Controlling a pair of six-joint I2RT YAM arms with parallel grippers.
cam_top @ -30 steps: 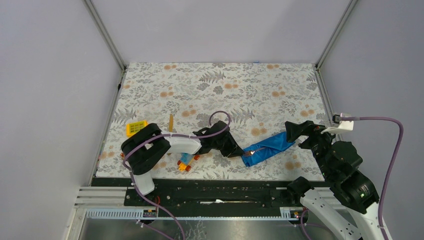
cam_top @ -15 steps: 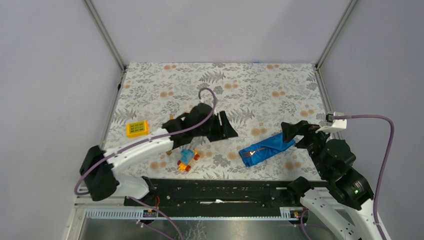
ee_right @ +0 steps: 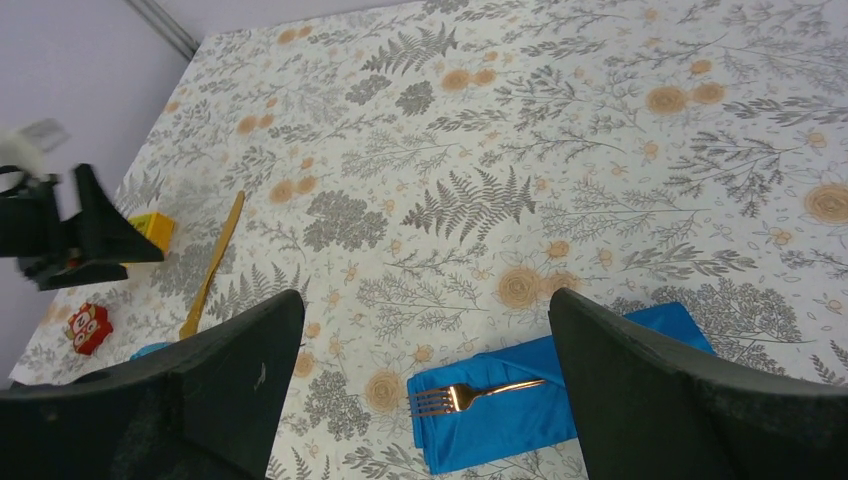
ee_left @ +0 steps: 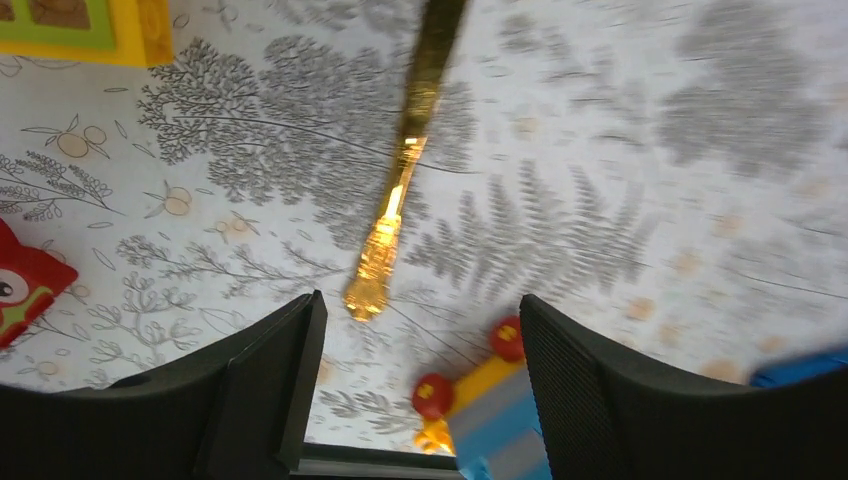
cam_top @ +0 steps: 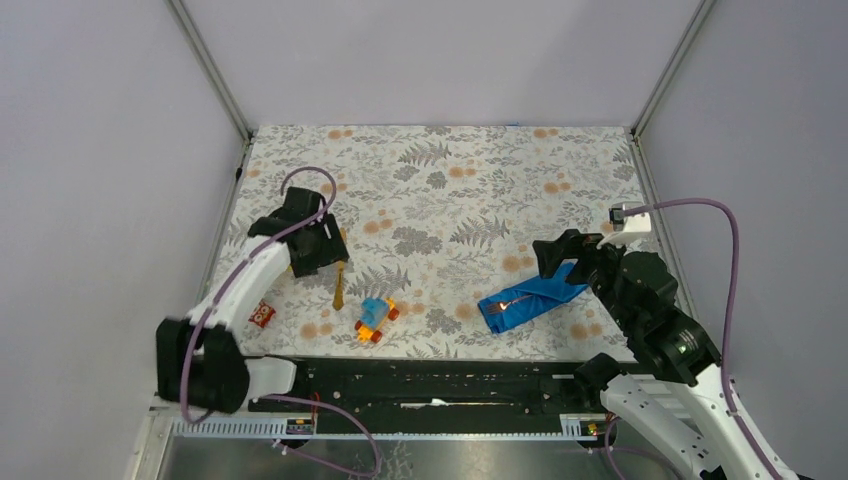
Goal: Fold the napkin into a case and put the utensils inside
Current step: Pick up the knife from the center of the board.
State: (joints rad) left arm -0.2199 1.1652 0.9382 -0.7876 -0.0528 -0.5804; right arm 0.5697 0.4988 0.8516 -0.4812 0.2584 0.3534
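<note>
The left gripper turns in line with the blade next and comes down onto the slim handle (cam_top: 340,276) (ee_left: 395,198). The golden knife lies slanted below its open fingers.
The blue napkin (cam_top: 535,298) lies folded into a narrow case at the right front. The golden fork (ee_right: 470,394) is tucked in it, its tines sticking out at the left end. The golden knife (cam_top: 340,283) lies on the mat at the left, its near end just ahead of my left gripper (ee_left: 420,306), which hovers above it, open and empty. In the top view the left gripper (cam_top: 325,250) is at the knife's far end. My right gripper (ee_right: 425,300) stands open and empty above the napkin's far right end (cam_top: 556,260).
A small blue-and-orange toy car (cam_top: 375,318) sits just right of the knife, close to the left gripper's right finger (ee_left: 600,390). A yellow block (ee_left: 100,28) and a red patterned block (cam_top: 262,314) lie to the knife's left. The black rail (cam_top: 430,375) borders the front.
My left gripper has opened, leaving the fork in the napkin, and swung far left to above the knife. The right gripper has shifted slightly left, still open.
</note>
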